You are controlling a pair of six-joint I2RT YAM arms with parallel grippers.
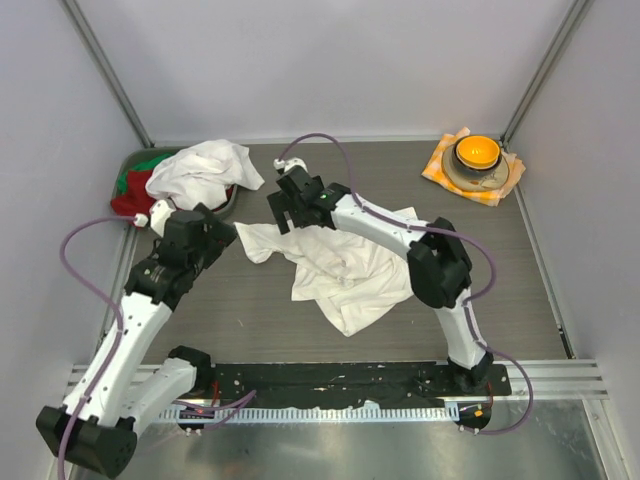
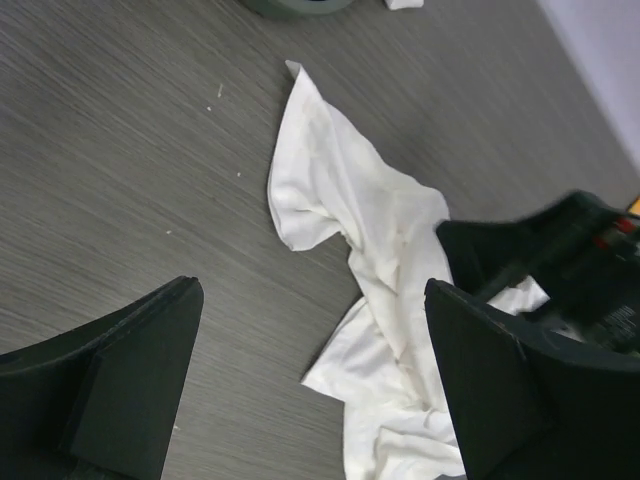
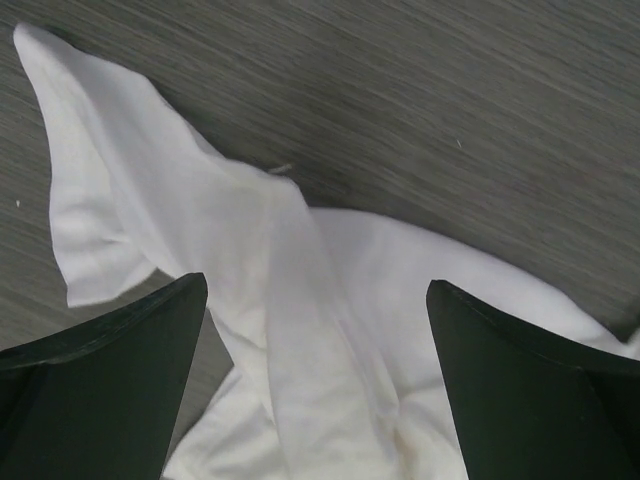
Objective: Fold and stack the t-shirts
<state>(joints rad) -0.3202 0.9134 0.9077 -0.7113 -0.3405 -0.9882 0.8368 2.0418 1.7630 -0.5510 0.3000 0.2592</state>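
My right gripper is going to shift down and to its left in the top view next, toward the stretched end of the crumpled shirt near the bin (image 3: pixel 72 82).
One white t-shirt (image 1: pixel 345 265) lies crumpled on the dark table in the middle, with one end stretched towards the left. A second white t-shirt (image 1: pixel 200 170) is heaped on the bin at the back left. My right gripper (image 1: pixel 283 212) hangs open just above the crumpled shirt's far left part, and the cloth (image 3: pixel 300 300) lies loose below its spread fingers (image 3: pixel 315 285). My left gripper (image 1: pixel 228 232) is open beside the shirt's left end. In the left wrist view this gripper (image 2: pixel 312 290) is over bare table at the cloth's (image 2: pixel 350 220) edge.
A grey-green bin (image 1: pixel 128 165) at the back left holds red and green garments (image 1: pixel 132 198) under the second shirt. An orange-and-white checked cloth (image 1: pixel 440 165) with a bowl (image 1: pixel 476 155) on it lies at the back right. A metal rail (image 1: pixel 560 375) runs along the near edge.
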